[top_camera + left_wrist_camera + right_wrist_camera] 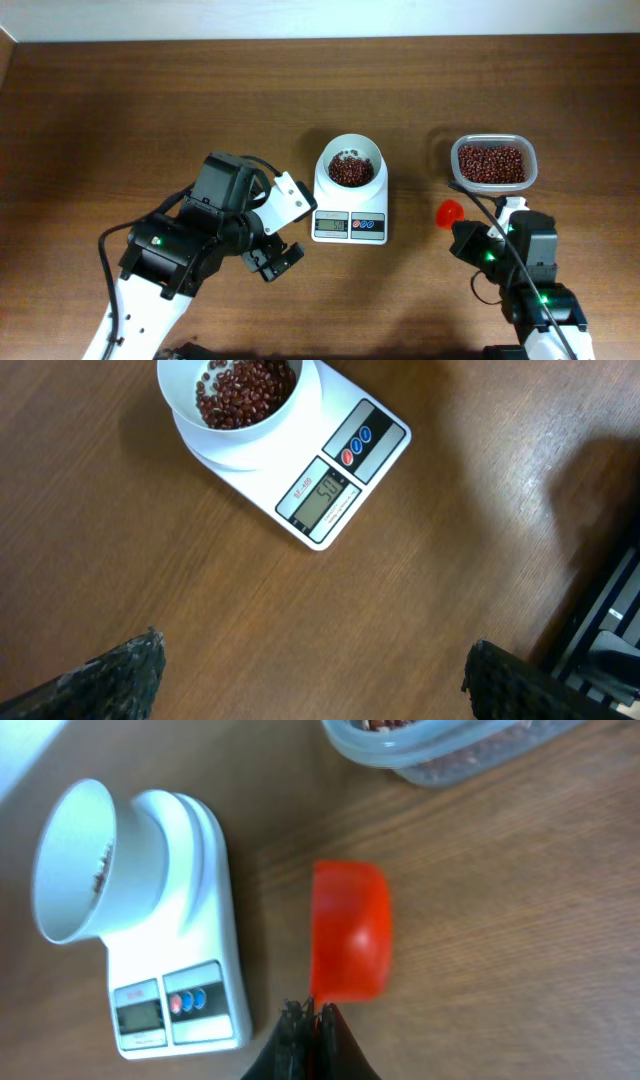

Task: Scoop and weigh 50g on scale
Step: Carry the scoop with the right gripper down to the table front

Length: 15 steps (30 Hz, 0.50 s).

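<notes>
I will next move my right gripper a little toward the scale and bring the red scoop down to the table, where the wood lies bare (433,224).
The white scale (350,222) stands mid-table, and its round bowl (348,152) holds a heap of dark red-brown beans (350,171). In the left wrist view the scale (345,480) and its beans (243,388) lie ahead of my left gripper (315,652). That gripper is open, with only bare wood between its fingers. In the overhead view the left gripper (276,258) is left of the scale's display. My right gripper (311,1012) is shut on the handle of a red scoop (349,928). The scoop (450,212) hovers between the scale and the tub.
A clear plastic tub (493,145) full of the same beans sits at the back right, and its edge (440,750) tops the right wrist view. Black cables run from the right arm past the tub.
</notes>
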### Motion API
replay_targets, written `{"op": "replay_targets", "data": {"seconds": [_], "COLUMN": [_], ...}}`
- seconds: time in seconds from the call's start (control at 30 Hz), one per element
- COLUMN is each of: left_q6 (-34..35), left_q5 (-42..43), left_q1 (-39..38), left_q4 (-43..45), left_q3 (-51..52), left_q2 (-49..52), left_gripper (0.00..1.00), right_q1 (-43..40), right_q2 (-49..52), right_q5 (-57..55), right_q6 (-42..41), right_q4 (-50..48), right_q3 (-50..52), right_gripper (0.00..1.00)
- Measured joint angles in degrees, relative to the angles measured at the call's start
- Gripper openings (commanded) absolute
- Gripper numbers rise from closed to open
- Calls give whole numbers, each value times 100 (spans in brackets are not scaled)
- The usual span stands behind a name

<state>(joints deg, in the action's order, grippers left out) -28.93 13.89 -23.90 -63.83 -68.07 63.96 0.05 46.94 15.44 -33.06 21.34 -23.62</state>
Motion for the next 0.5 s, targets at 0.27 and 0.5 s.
{"op": "replay_targets", "data": {"seconds": [0.27,0.5], "left_q6": [0,0], "left_q5": [-2,0], "left_q1": [0,-2], "left_q4": [0,0], "left_q3": [0,0], "left_q2": [0,0], "left_gripper": [99,99], "right_q1": [0,0], "right_q2": [293,579], "right_q5": [-72,-227], "right_q6": [-1261,-1912], "right_q4": [-691,-957], "right_q3": [603,603], "right_gripper": [4,19]}}
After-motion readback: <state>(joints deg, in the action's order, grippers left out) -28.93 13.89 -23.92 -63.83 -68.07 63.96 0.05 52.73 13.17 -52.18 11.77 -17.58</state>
